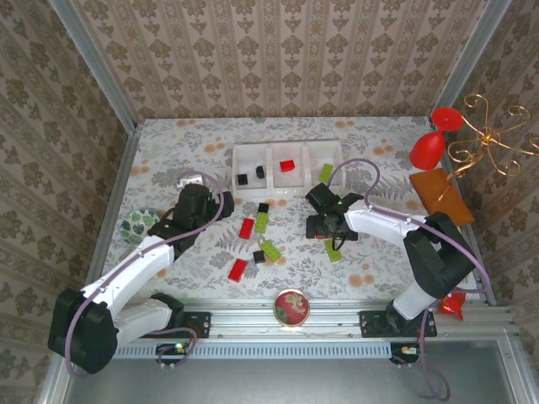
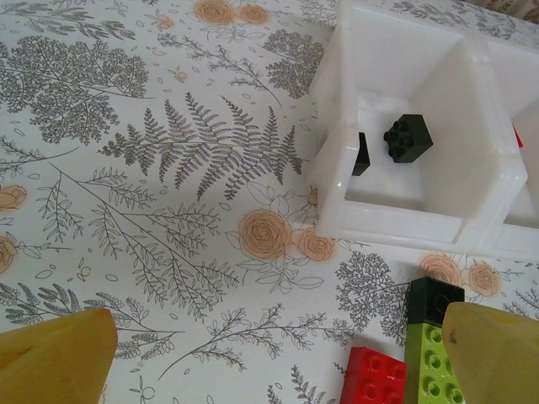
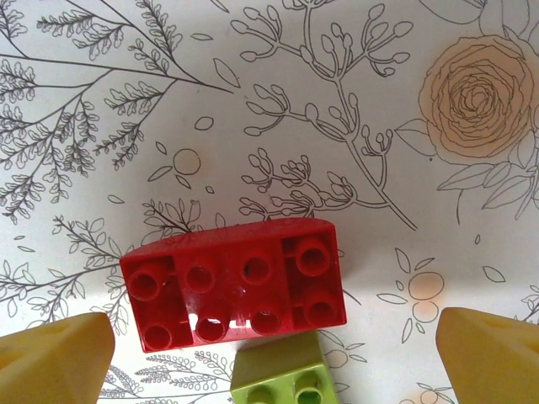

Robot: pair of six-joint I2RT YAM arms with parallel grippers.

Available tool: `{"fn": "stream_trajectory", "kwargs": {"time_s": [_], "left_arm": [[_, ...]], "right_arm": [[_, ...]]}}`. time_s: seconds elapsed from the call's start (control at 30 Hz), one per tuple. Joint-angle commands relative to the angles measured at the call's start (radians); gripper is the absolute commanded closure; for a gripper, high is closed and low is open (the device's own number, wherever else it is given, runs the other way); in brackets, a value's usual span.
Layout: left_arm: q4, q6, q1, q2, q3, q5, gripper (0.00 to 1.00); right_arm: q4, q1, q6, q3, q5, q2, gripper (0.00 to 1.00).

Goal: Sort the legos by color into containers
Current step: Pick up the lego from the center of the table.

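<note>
I should move my right gripper down next and then close its yellow fingers on the short ends of the red lego, because that lego is between them.
The white three-compartment tray (image 1: 286,192) stands at the back centre. Its left compartment holds two black legos (image 1: 251,176), the middle one a red lego (image 1: 287,166), and a green lego (image 1: 326,173) lies at the right one. Loose red (image 1: 246,228), green (image 1: 262,222) and black (image 1: 264,207) legos lie in front of it. My left gripper (image 1: 206,202) is open left of them, its yellow fingers (image 2: 59,353) wide over bare cloth, near the tray's left compartment (image 2: 396,202). My right gripper (image 3: 274,353) hangs open low over a red lego (image 3: 234,282) touching a green one (image 3: 282,379).
A round red-patterned dish (image 1: 291,307) sits by the front rail, and a green-patterned dish (image 1: 136,225) at the left. A red goblet (image 1: 434,139), a gold wire ornament (image 1: 488,135) and a brown pad (image 1: 440,195) crowd the right. Patterned walls enclose three sides.
</note>
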Motion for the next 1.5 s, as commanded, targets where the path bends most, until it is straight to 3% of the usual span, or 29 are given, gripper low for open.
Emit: {"fn": "stream_trajectory", "kwargs": {"time_s": [0.0,0.27,0.83,1.47], "left_arm": [[0.016,-0.025,0.011,0.005,-0.011,0.017,0.00],[0.018,-0.030,0.021,0.014,-0.011,0.029,0.00],[0.019,-0.036,0.033,0.013,-0.014,0.043,0.00],[0.020,-0.038,0.044,0.011,-0.014,0.058,0.00]], "right_arm": [[0.007,0.006,-0.009,0.035,-0.015,0.026,0.02],[0.001,0.006,-0.049,0.074,-0.032,0.083,0.13],[-0.008,0.007,-0.072,0.095,-0.021,0.157,0.28],[-0.031,0.008,-0.075,0.132,-0.020,0.136,0.44]]}}
